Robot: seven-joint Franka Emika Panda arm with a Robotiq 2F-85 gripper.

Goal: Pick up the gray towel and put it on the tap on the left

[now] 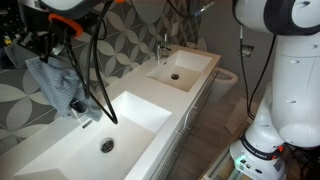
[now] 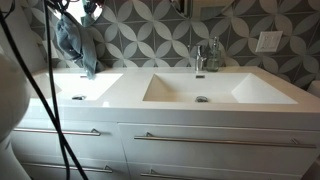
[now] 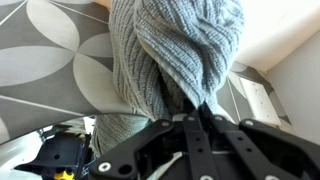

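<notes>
The robot's gripper will go down next toward the tap at the near sink (image 1: 79, 111) and bring the held fold of the towel down over it.
The gray towel (image 1: 55, 82) hangs from my gripper (image 1: 52, 38) above the back edge of the near sink (image 1: 100, 140), next to the tiled wall. Its lower end reaches down to the tap (image 1: 84, 113) there; I cannot tell whether they touch. In an exterior view the towel (image 2: 72, 40) hangs over the left basin (image 2: 75, 90), and the tap under it is mostly hidden. In the wrist view the fingers (image 3: 197, 112) are shut on the knitted towel (image 3: 175, 55), which fills the middle of the frame.
A second sink (image 1: 182, 68) with its own tap (image 2: 199, 57) and a soap bottle (image 2: 213, 55) lies along the same white counter. Black cables (image 1: 95, 75) hang near the towel. A toilet (image 1: 226, 82) and the robot base (image 1: 275, 120) stand beside the vanity.
</notes>
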